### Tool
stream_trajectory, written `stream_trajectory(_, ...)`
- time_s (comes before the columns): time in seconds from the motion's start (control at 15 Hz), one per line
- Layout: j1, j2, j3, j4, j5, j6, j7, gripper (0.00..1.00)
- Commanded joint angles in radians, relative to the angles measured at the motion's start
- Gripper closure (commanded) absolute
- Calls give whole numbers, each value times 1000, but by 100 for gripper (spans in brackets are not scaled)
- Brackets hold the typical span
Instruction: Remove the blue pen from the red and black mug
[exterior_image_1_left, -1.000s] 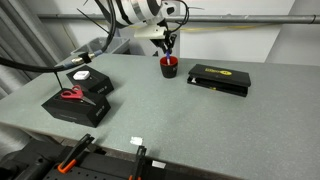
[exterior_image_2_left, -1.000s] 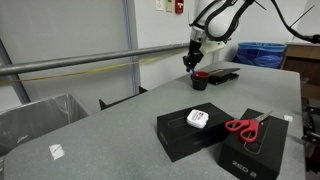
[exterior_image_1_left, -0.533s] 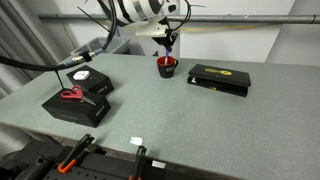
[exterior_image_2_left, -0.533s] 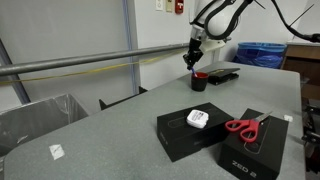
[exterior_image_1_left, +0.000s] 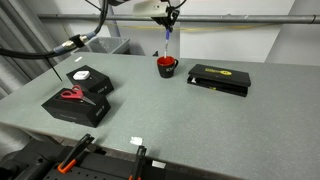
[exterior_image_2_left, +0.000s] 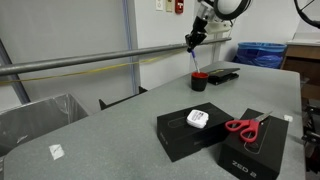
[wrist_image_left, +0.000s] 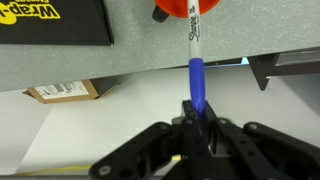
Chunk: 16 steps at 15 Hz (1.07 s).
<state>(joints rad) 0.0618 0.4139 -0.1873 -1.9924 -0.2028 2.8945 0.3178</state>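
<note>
I will next lower my gripper past the mug (exterior_image_1_left: 167, 67) toward the bare tabletop between the mug and the black boxes, because that spot is clear and has room to let go of the pen.
The red and black mug (exterior_image_1_left: 167, 67) stands on the grey table, also in an exterior view (exterior_image_2_left: 199, 80) and at the top edge of the wrist view (wrist_image_left: 180, 9). My gripper (exterior_image_1_left: 169, 17) is high above it, shut on the upper end of the blue pen (exterior_image_1_left: 167, 42). The pen hangs slightly tilted with its lower tip at the mug's rim, also in an exterior view (exterior_image_2_left: 192, 60). In the wrist view the gripper (wrist_image_left: 196, 125) clamps the pen (wrist_image_left: 196, 70), whose tip points toward the mug.
A flat black box with a yellow mark (exterior_image_1_left: 219, 79) lies beside the mug. Two black boxes (exterior_image_1_left: 78, 95) sit nearer the front; red-handled scissors (exterior_image_1_left: 69, 95) lie on one. A metal rail runs behind the table.
My gripper has risen well above the mug, lifting the blue pen up out of it. The mug has stayed in place.
</note>
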Motion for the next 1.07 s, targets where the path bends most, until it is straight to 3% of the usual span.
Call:
stream_trajectory(0.0,-27,-156,97,-145,74,4,-130,97)
stream_trajectory(0.2,-17,-160,190,-190,133,-32,-225,97)
stream_trajectory(0.33,14,-115,211,-189,111,-56,-232,97)
stream_trajectory(0.53,102,-4,157,-145,-10,-95,-160,97)
stream_trajectory(0.73,216,106,41,-82,-154,-105,-67,97)
stream_trajectory(1.0,315,205,-54,-19,-233,-113,-9,97)
